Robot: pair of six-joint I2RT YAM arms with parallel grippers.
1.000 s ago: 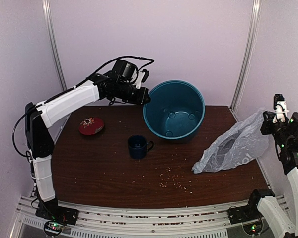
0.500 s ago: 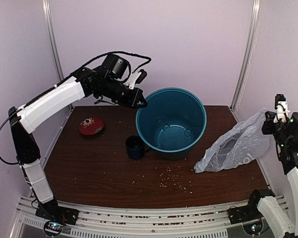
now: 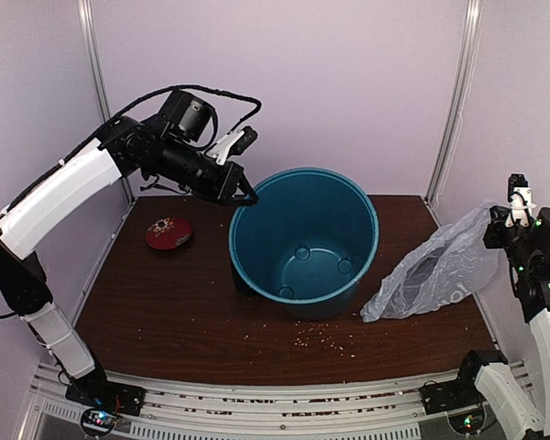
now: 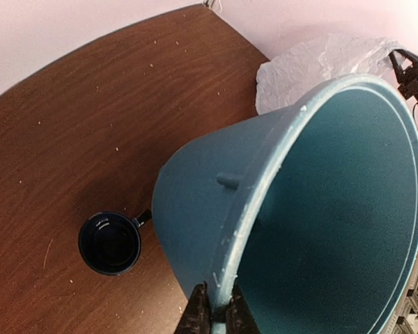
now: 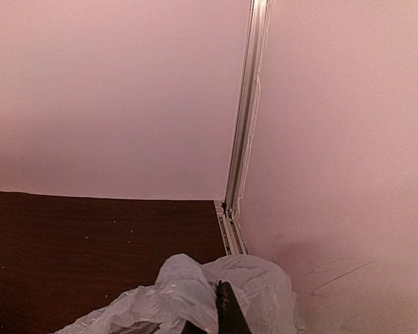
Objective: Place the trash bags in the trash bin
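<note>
Next I should move my left gripper straight down, standing the bin on the crumb-strewn tabletop, then release it, because the bin is still tilted in my grip.
The teal trash bin (image 3: 302,243) hangs tilted above the table's middle, its mouth facing up and toward the front. My left gripper (image 3: 247,196) is shut on its far-left rim; in the left wrist view the jaws (image 4: 219,314) pinch the rolled rim of the bin (image 4: 313,209). The pale blue-grey trash bag (image 3: 435,270) droops from the right edge down onto the table. My right gripper (image 3: 497,218) is shut on its top corner, and in the right wrist view one dark finger (image 5: 228,312) presses into the bag (image 5: 188,296).
A small dark blue mug (image 4: 110,243) stands on the brown table (image 3: 165,302) below the lifted bin; the bin hides it in the top view. A red dish (image 3: 169,232) sits at the far left. Crumbs (image 3: 325,341) lie near the front. Pink walls close in behind and at the sides.
My left arm has lifted the bin and carried it forward and left, tilting it; it now covers the mug in the top view. The right gripper and bag have barely moved.
</note>
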